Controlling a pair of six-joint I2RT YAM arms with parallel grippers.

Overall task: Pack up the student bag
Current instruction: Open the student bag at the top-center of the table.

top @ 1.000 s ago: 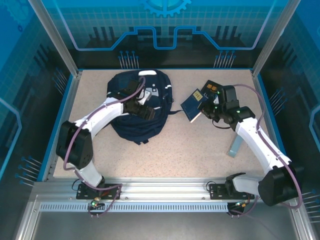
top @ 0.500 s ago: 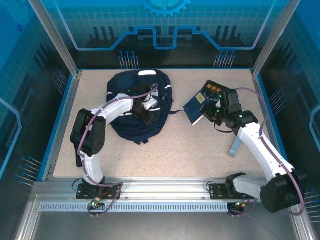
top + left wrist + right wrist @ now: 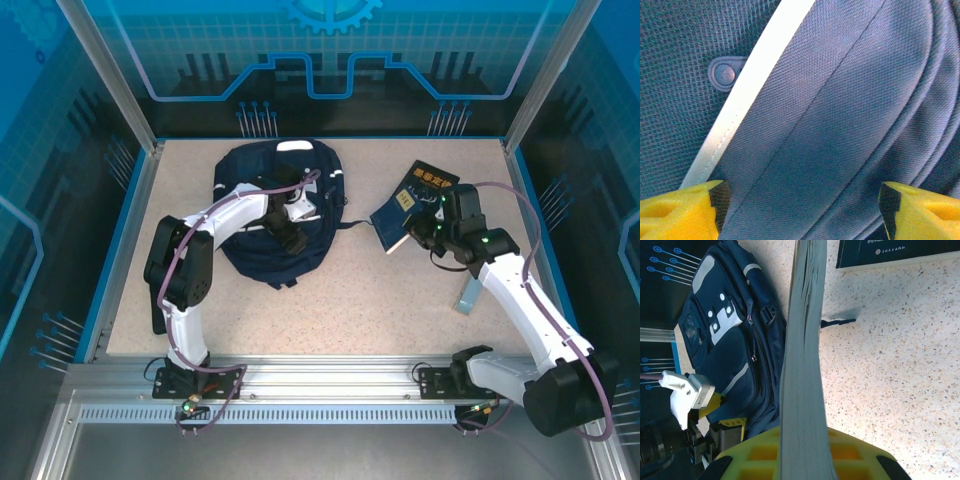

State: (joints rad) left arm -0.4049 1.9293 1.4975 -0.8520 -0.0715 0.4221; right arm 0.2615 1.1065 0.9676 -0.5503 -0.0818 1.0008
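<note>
The corded fold of navy fabric (image 3: 841, 195) lies between my left gripper's open fingers, so they should move a little outward and up along the bag's front and close together around it.
The student bag (image 3: 262, 250), a navy backpack with white stripes, lies flat at the back left of the table. My left gripper (image 3: 293, 233) is down on the bag's front. In the left wrist view it (image 3: 800, 215) is open, its yellow fingertips (image 3: 677, 212) wide apart with navy fabric and a white stripe (image 3: 755, 85) between and beyond them. My right gripper (image 3: 415, 232) is shut on a blue book (image 3: 390, 218), lifted and tilted right of the bag. Seen edge-on in the right wrist view, the book (image 3: 802, 365) stands between the yellow pads (image 3: 765, 455), with the bag (image 3: 730, 340) to its left.
A dark book with orange lettering (image 3: 432, 183) lies behind the held one and shows again in the right wrist view (image 3: 890, 250). A slim pale blue object (image 3: 468, 292) rests on the table under the right forearm. Blue-edged walls surround the speckled table (image 3: 350, 300).
The left arm has swung its elbow right while its gripper came down onto the bag. The right gripper has carried the blue book slightly right and toward the front.
</note>
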